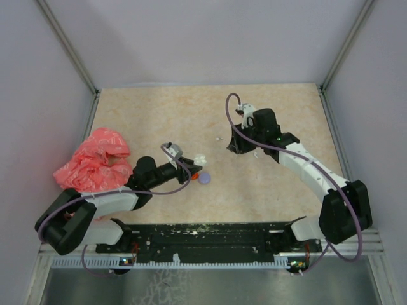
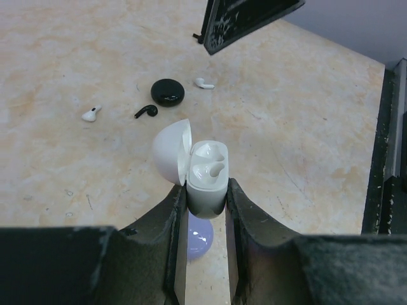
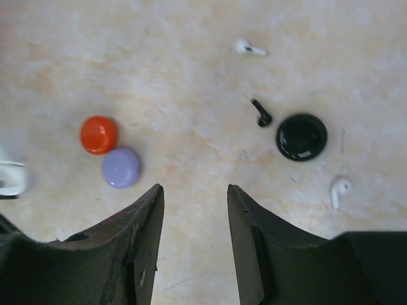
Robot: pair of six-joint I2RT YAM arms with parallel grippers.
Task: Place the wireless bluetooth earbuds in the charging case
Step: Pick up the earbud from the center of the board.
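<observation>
The head of a white earbud is below my right gripper and to its right in the top view. My right gripper should move that way and lower its empty fingers around the earbud's head.
My left gripper (image 2: 206,190) is shut on the white charging case (image 2: 207,176), gripping its body from both sides. The case stands upright with its lid (image 2: 172,151) swung open to the left and two empty wells showing. On the table beyond it lie a black earbud (image 2: 146,111) and two white earbuds (image 2: 91,114) (image 2: 204,83). My right gripper (image 3: 194,189) hangs open above bare tabletop with nothing between its fingers. It sees the black earbud (image 3: 261,114) and the white earbuds (image 3: 248,47) (image 3: 339,189) ahead to its right.
A round black disc (image 3: 301,136) lies beside the black earbud. A red disc (image 3: 98,134) and a lilac disc (image 3: 121,168) sit close under the held case. A crumpled pink bag (image 1: 95,162) lies at the table's left edge. Walls enclose the table.
</observation>
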